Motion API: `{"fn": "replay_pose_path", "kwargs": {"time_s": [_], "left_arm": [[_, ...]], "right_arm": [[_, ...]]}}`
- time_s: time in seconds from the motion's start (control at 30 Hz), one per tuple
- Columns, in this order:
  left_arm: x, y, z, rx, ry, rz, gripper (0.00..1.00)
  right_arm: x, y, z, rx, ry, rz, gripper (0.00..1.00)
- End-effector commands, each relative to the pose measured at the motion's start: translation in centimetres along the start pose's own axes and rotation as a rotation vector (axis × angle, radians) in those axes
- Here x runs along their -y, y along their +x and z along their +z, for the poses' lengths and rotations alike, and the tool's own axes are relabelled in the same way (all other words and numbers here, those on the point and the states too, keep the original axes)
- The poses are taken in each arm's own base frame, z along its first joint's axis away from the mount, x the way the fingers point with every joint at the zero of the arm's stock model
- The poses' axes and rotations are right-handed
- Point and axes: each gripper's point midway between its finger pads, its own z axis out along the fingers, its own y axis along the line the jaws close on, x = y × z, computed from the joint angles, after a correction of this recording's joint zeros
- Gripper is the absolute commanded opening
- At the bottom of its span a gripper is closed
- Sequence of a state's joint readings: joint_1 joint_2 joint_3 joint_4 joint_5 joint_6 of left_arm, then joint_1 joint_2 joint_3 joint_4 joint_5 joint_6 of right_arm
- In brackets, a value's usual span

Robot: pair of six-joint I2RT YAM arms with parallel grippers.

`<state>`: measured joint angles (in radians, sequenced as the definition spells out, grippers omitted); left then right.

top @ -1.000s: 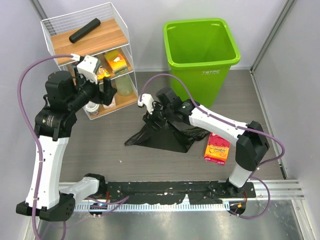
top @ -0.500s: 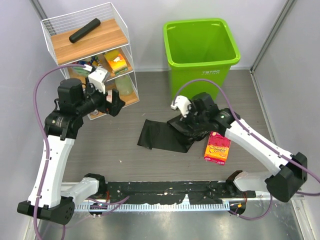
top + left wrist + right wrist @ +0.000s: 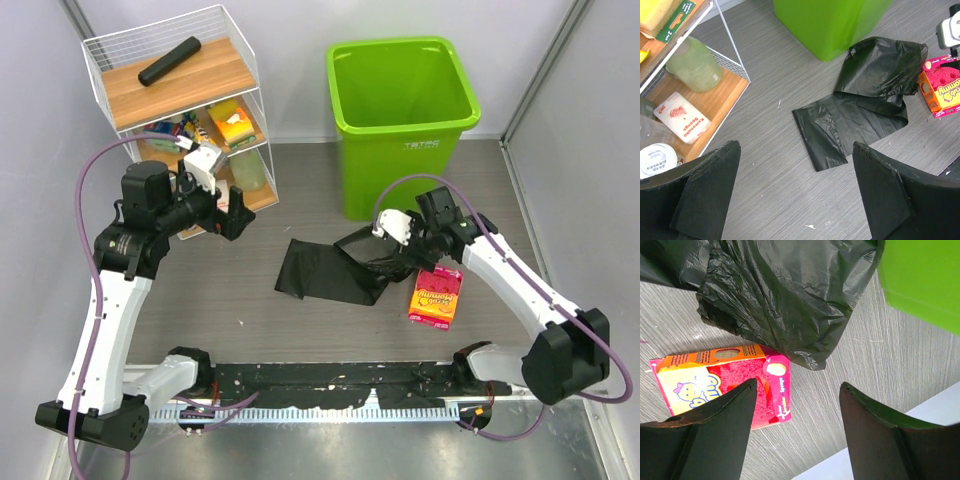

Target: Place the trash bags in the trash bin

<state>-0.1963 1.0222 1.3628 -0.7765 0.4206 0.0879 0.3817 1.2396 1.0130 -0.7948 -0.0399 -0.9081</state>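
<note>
The right gripper lowers and shifts past the sponge box onto the bag's bunched fold next, since the bag's pointed end lies just beyond my open fingers.
The black trash bag (image 3: 335, 270) lies crumpled flat on the grey floor in front of the lime-green trash bin (image 3: 400, 170), its right end bunched up. It also shows in the left wrist view (image 3: 865, 100) and the right wrist view (image 3: 785, 295). My right gripper (image 3: 418, 252) is open and empty, low over the bag's bunched right end next to the bin (image 3: 925, 280); its jaws (image 3: 797, 385) frame bare floor. My left gripper (image 3: 232, 210) is open and empty, raised beside the shelf, left of the bag; in the left wrist view (image 3: 795, 147) it looks down on the bag and the bin (image 3: 830, 25).
A pink-orange sponge box (image 3: 435, 295) lies just right of the bag, close to my right fingers (image 3: 720, 380). A white wire shelf (image 3: 180, 110) at back left holds a rolled black cylinder (image 3: 168, 60), a green bottle (image 3: 692, 62) and small packs. Walls stand close on both sides.
The bag, lifted in a peak by the right gripper a second ago, now lies flat. The right gripper has moved right to the bag's right end. The left gripper moved slightly down and right.
</note>
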Motion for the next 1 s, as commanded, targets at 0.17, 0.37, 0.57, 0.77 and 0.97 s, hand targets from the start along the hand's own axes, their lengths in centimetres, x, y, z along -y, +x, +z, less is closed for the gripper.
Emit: {"fn": "replay_pose_path", "kwargs": {"time_s": [0.17, 0.37, 0.57, 0.77, 0.97], "left_arm": [[0.2, -0.4, -0.2, 0.015, 0.01, 0.039, 0.98], [0.0, -0.3, -0.1, 0.01, 0.004, 0.041, 0.98], [0.0, -0.3, -0.1, 0.011, 0.006, 0.043, 0.98], [0.0, 0.0, 0.1, 0.004, 0.007, 0.042, 0.98], [-0.1, 0.5, 0.9, 0.0, 0.013, 0.019, 0.98]], "right_arm": [[0.7, 0.1, 2.6, -0.005, -0.015, -0.125, 0.72], [0.7, 0.2, 4.2, 0.005, -0.007, -0.143, 0.72], [0.6, -0.1, 6.2, 0.022, -0.019, -0.147, 0.7], [1.0, -1.3, 7.3, 0.068, -0.021, -0.111, 0.36], [2.0, -4.7, 4.5, 0.171, -0.043, -0.022, 0.01]]}}
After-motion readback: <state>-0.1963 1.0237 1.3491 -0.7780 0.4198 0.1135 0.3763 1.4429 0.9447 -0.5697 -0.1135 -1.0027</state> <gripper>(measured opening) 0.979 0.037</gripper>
